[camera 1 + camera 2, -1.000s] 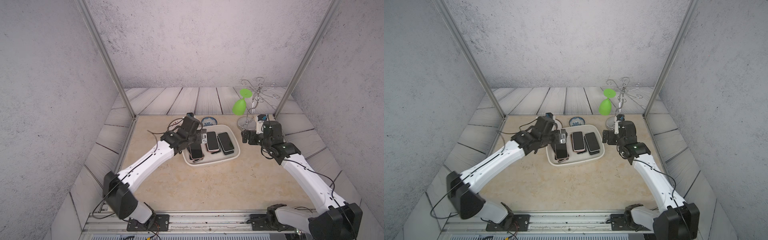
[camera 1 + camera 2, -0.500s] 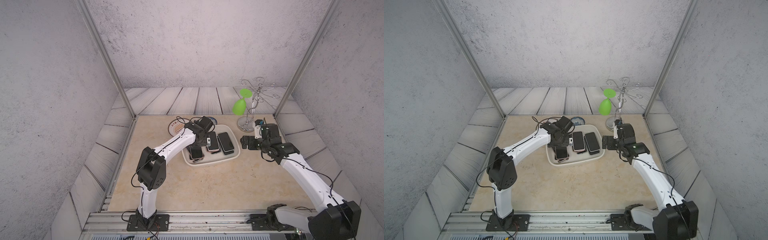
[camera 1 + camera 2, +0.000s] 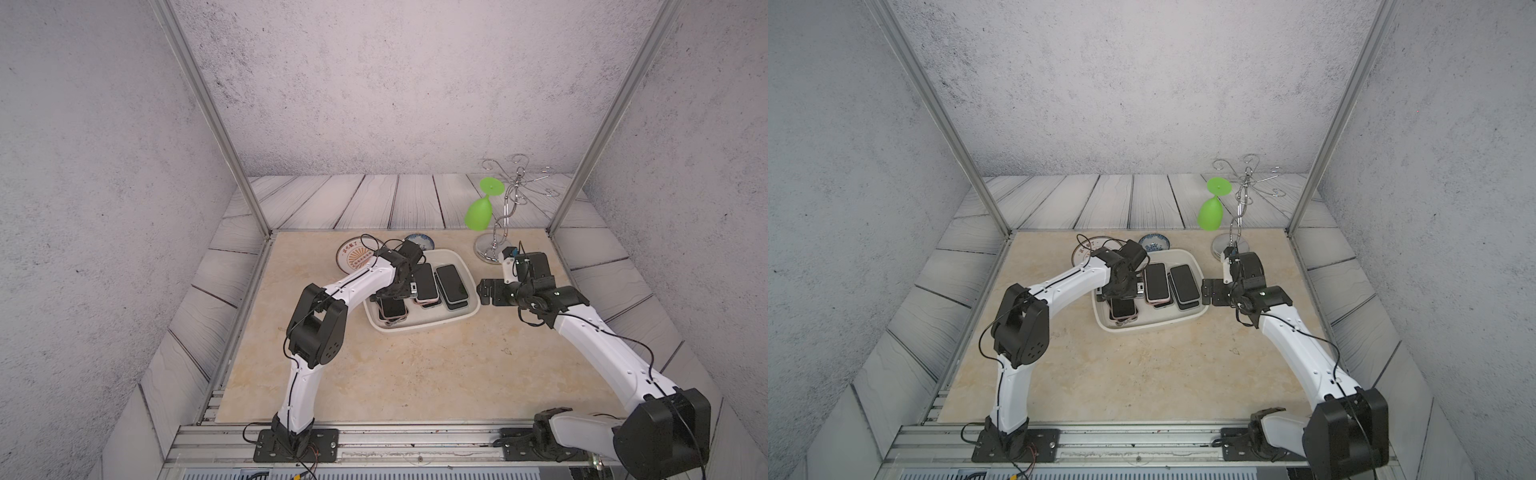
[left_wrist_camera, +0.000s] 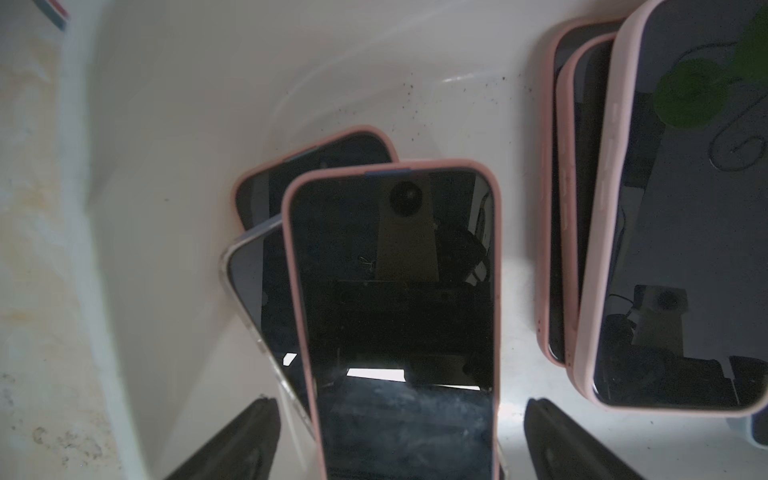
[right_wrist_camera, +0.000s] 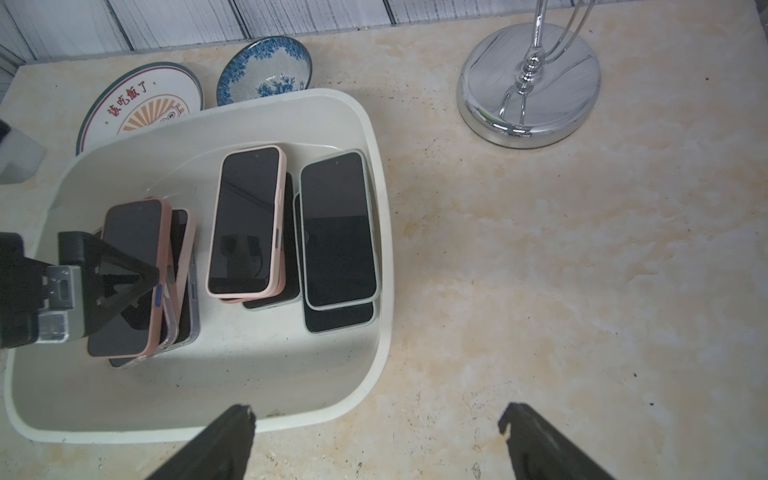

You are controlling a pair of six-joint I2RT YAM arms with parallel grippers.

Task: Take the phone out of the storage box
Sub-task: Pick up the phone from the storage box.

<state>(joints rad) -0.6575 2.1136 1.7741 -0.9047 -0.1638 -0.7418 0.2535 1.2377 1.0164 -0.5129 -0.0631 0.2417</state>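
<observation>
The left gripper moves down around the top pink-cased phone below it next and closes on the phone's long sides, since the open fingers already stand astride it.
The storage box is a shallow white tray holding three stacks of phones, seen in both top views. My left gripper hangs low over the left stack. Its jaws stand open on either side of the top phone, a black-screened one in a pink case, with a gap at each side. One left finger crosses that phone in the right wrist view. My right gripper is open and empty, just outside the box's right rim, also in a top view.
The middle stack is topped by a pink-cased phone, the right stack by a pale-cased phone. Behind the box lie an orange-patterned plate and a blue-and-white dish. A chrome stand with a green glass is at the back right.
My left arm's elbow has risen and swung inward while its gripper stayed over the left stack. My right gripper has dropped and come closer to the box's right rim.
</observation>
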